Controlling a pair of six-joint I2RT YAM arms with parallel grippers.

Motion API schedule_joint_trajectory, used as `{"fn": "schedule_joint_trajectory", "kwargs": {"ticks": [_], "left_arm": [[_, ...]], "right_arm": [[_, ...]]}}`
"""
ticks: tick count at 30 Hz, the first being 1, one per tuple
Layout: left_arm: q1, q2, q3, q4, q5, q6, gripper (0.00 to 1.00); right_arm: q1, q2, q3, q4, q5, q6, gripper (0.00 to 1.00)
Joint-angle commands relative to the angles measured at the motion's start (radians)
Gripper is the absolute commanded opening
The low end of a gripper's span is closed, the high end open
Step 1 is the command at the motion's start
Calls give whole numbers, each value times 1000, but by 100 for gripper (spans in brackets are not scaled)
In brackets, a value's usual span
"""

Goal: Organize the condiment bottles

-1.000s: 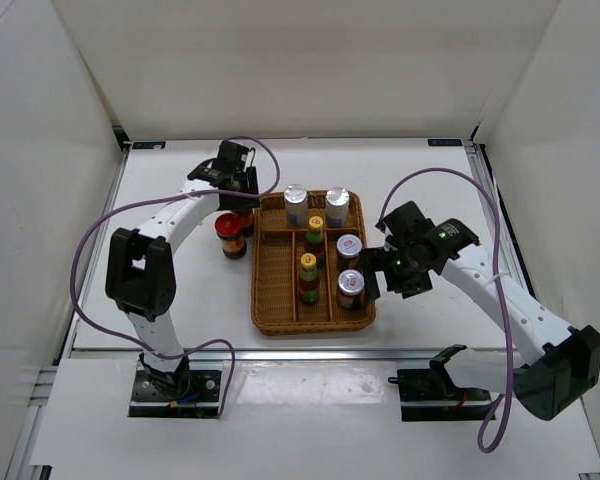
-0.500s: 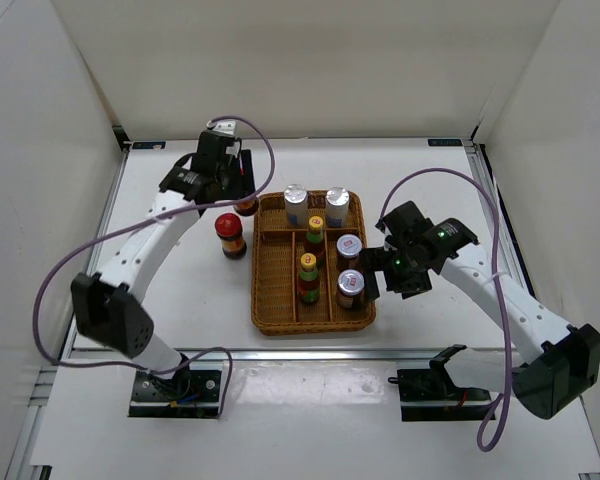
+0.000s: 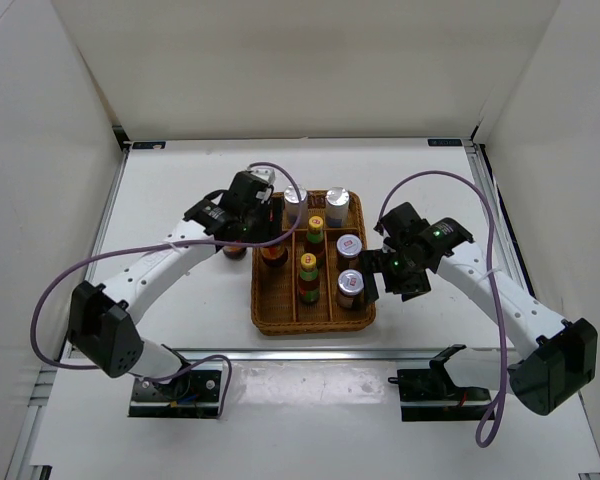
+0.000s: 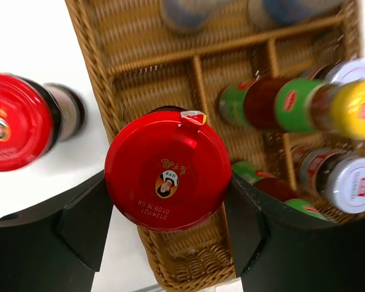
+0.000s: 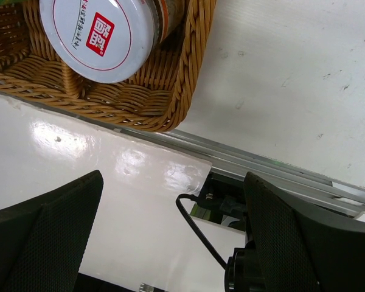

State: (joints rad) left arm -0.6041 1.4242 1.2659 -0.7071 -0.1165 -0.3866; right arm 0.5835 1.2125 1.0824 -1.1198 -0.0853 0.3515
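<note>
I need to lower my left gripper next and let go of the red-capped dark jar in the tray's empty compartment's far end (image 4: 148,96). That open wicker bottom is right below my gripper.
My left gripper (image 3: 270,238) is shut on a red-capped dark jar (image 4: 168,177) and holds it over the left compartment of the wicker tray (image 3: 272,318). The second red-capped jar (image 4: 15,121) stands on the table just left of the tray, partly hidden by my arm in the top view (image 3: 234,250). Two silver-capped shakers (image 3: 296,200) stand in the tray's back row and two more (image 3: 350,288) in its right compartment. Two yellow-capped bottles (image 3: 308,268) stand in the middle compartment. My right gripper (image 3: 378,280) is open and empty beside the tray's right side.
The right wrist view shows the tray's near right corner (image 5: 170,103), one silver cap (image 5: 97,33), and the metal rail (image 5: 274,170) along the table's front edge with a black cable (image 5: 201,231) below it. White walls enclose the table.
My left gripper has carried the red-capped jar from the table behind the tray's left corner, right and nearer, to above the tray's left compartment. The right arm has not moved.
</note>
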Motion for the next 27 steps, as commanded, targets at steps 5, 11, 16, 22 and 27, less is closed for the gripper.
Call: {"fn": "schedule_joint_trajectory", "kwargs": {"ticks": [5,11,16,22,27], "left_arm": [[-19,54,13,84,-44,-24,23],[-19,150,47,84,-35,-3,51],[-19,140,87,72,-64,6,100],[-19,3,165,72,-153,74,100],[44,-105,141,63,-193,89,100]], "right_arm": [[-2,-1,-1,6,-21,-6,100],[-2,-1,-1,-3,-11,3,100],[-2,-1,-1,-3,-11,3,100],[-2,19,8,-12,-2,3,100],[-2,28,8,-12,-2,3,100]]}}
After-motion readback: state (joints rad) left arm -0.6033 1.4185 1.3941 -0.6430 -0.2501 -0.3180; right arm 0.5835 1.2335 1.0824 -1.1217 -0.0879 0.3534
